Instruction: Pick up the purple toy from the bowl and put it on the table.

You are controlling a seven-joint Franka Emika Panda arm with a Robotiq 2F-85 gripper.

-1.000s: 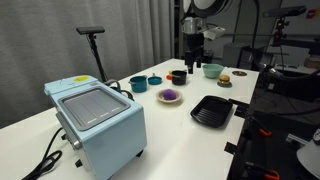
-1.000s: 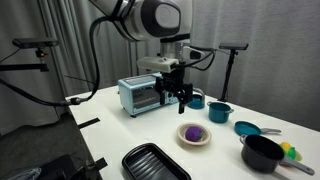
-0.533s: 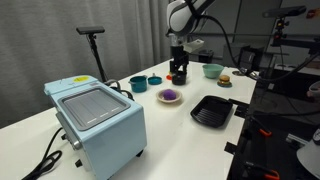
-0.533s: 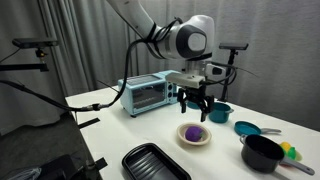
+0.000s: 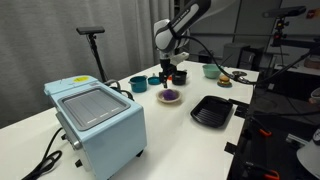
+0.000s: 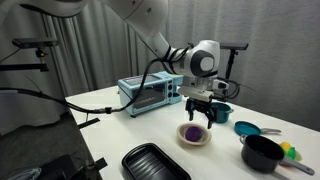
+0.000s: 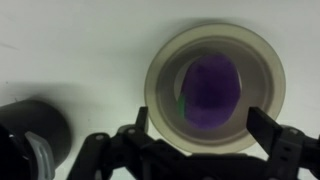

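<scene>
My open gripper goes down into the cream bowl (image 7: 258,60) next and closes on the purple toy (image 7: 211,91), because the toy lies below, between the gripper's spread fingers.
The purple toy (image 7: 210,90) lies in the cream bowl (image 7: 258,60) on the white table (image 7: 70,50). In both exterior views the toy (image 5: 170,95) (image 6: 193,132) sits in the bowl (image 5: 170,99) (image 6: 194,140) near the table's middle. My gripper (image 7: 205,125) hangs open straight above the bowl, its two fingers spread to either side of the toy, and holds nothing. It also shows in both exterior views (image 5: 169,80) (image 6: 199,113), a short way above the toy.
A light blue toaster oven (image 5: 95,120) (image 6: 145,93) stands at one end. A black tray (image 5: 212,110) (image 6: 155,163) lies near the bowl. A black pot (image 6: 262,153) (image 7: 30,135), a teal pot, a teal frying pan and a light green bowl (image 5: 212,70) stand around.
My arm has swung to above the cream bowl and has come down toward the purple toy. The gripper has stayed open.
</scene>
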